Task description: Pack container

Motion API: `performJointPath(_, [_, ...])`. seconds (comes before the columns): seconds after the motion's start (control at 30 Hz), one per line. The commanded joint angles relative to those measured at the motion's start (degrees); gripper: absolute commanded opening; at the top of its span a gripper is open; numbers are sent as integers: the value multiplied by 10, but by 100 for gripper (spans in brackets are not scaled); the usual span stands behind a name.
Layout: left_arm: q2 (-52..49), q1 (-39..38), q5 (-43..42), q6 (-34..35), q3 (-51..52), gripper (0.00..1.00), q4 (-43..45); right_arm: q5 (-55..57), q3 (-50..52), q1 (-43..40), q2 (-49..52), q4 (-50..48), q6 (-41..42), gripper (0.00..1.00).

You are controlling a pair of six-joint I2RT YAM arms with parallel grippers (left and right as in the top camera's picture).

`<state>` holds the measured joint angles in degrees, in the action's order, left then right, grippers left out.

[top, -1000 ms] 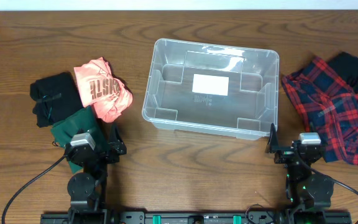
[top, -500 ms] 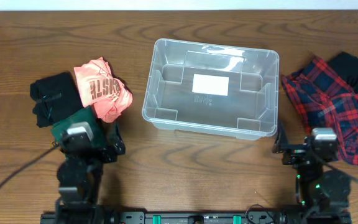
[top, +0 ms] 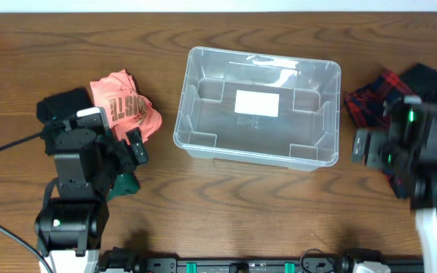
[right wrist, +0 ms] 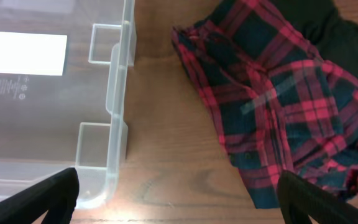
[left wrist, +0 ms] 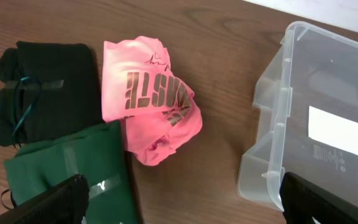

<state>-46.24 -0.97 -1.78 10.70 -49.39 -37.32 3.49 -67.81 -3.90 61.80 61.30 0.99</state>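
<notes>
I will next move my right gripper down toward the right in the wrist view, onto the plaid shirt's clear strip (right wrist: 258,102) below it. The container is still empty.
The clear plastic container (top: 203,98) with a white label on its base stands empty at the table's middle. It also shows in the left wrist view (left wrist: 291,124) and the right wrist view (right wrist: 114,93). My left gripper (top: 131,148) is open and empty, raised over the green cloth (left wrist: 67,168) beside the pink shirt (top: 125,108), which also shows in the left wrist view (left wrist: 148,106). My right gripper (top: 364,148) is open and empty, raised between the container and the red plaid shirt (right wrist: 278,106).
A black folded cloth (top: 63,114) lies left of the pink shirt and shows in the left wrist view (left wrist: 42,87). A black garment (top: 429,80) lies behind the plaid shirt at the right. Bare wood lies in front of the container.
Both arms rose from their rest near the front edge and moved forward. The left now hovers over the green cloth, the right over the plaid shirt's left edge.
</notes>
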Motion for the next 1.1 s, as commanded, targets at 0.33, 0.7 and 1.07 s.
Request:
performJointPath(0.33, [-5, -2, -6, 5, -15, 98, 2, 186, -86, -65, 236, 60, -76, 99])
performJointPath(0.7, [-5, -2, -6, 5, -15, 98, 5, 240, -63, -62, 435, 28, -66, 99])
performJointPath(1.07, [-5, -2, -6, 5, -15, 98, 5, 310, -18, -62, 520, -110, -30, 99])
